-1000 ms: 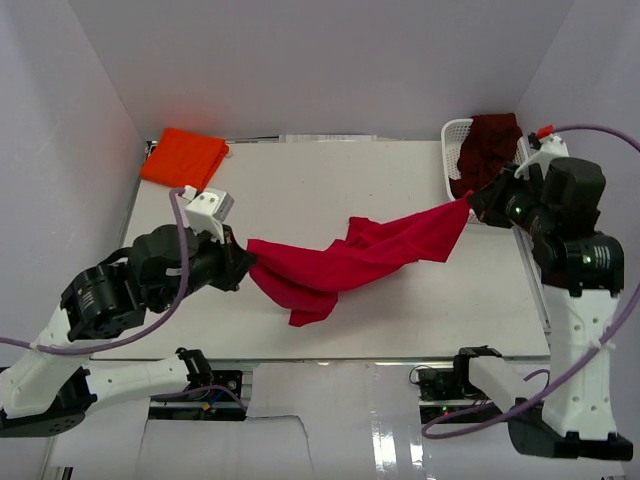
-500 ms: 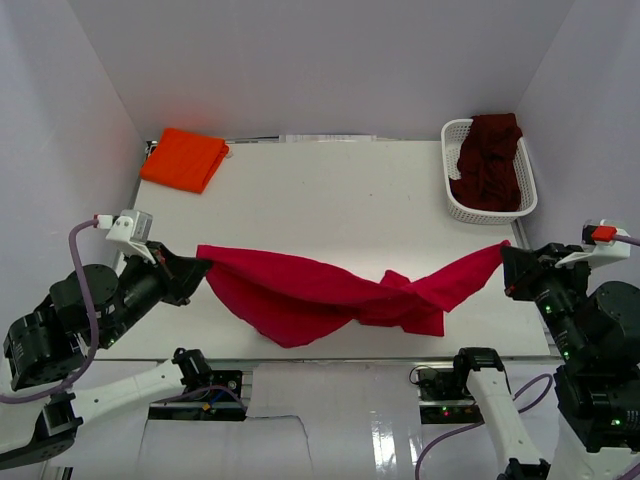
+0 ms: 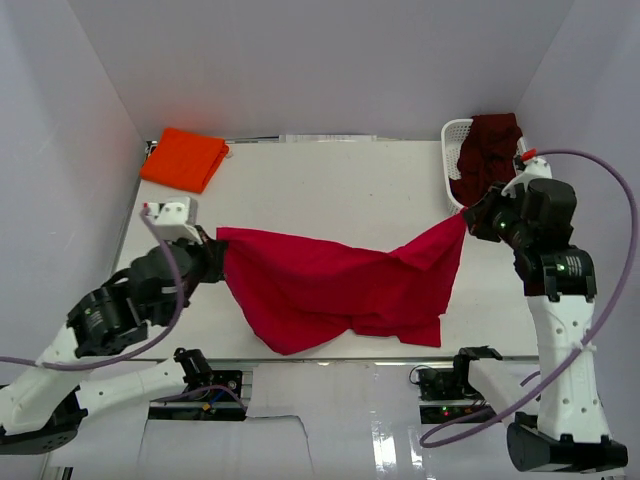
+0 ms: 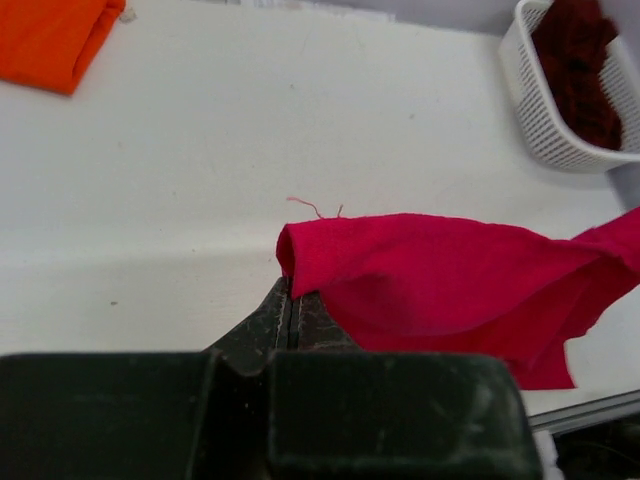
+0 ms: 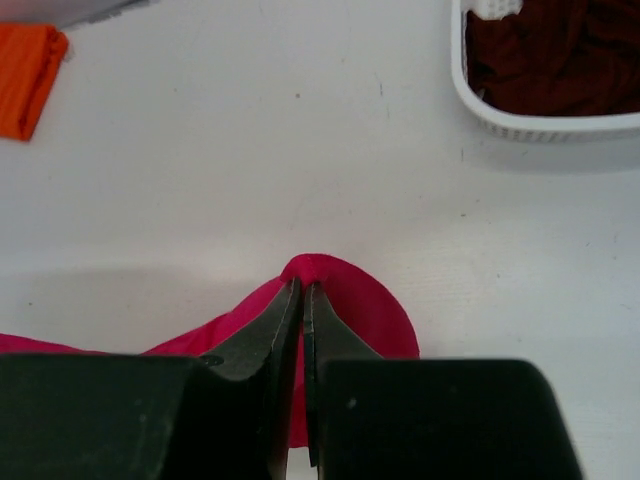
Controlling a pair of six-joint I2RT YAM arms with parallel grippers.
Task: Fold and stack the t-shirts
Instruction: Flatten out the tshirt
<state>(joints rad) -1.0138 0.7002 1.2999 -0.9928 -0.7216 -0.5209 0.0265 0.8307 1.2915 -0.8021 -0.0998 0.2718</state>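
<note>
My left gripper lowers outward next and releases the raised red corner flat on clear tabletop near the orange t-shirt, below and outward of the gripper.
The bright red t-shirt [image 3: 335, 290] hangs stretched between both grippers above the table, its lower edge drooping toward the near edge. My left gripper [image 3: 218, 252] is shut on its left corner [image 4: 300, 245]. My right gripper [image 3: 468, 215] is shut on its right corner [image 5: 318, 272]. The bright orange t-shirt [image 3: 184, 158] lies folded at the far left corner and shows in the left wrist view [image 4: 50, 40]. The dark maroon t-shirt [image 3: 488, 150] lies crumpled in the basket.
The white lattice basket [image 3: 452, 150] stands at the far right corner, just behind my right gripper; it shows in the right wrist view [image 5: 540, 118]. White walls close in the table on the left, back and right.
Both arms have swung away from the near edge toward the table's middle, carrying the red shirt with them. The shirt now hangs wider and flatter between the grippers.
</note>
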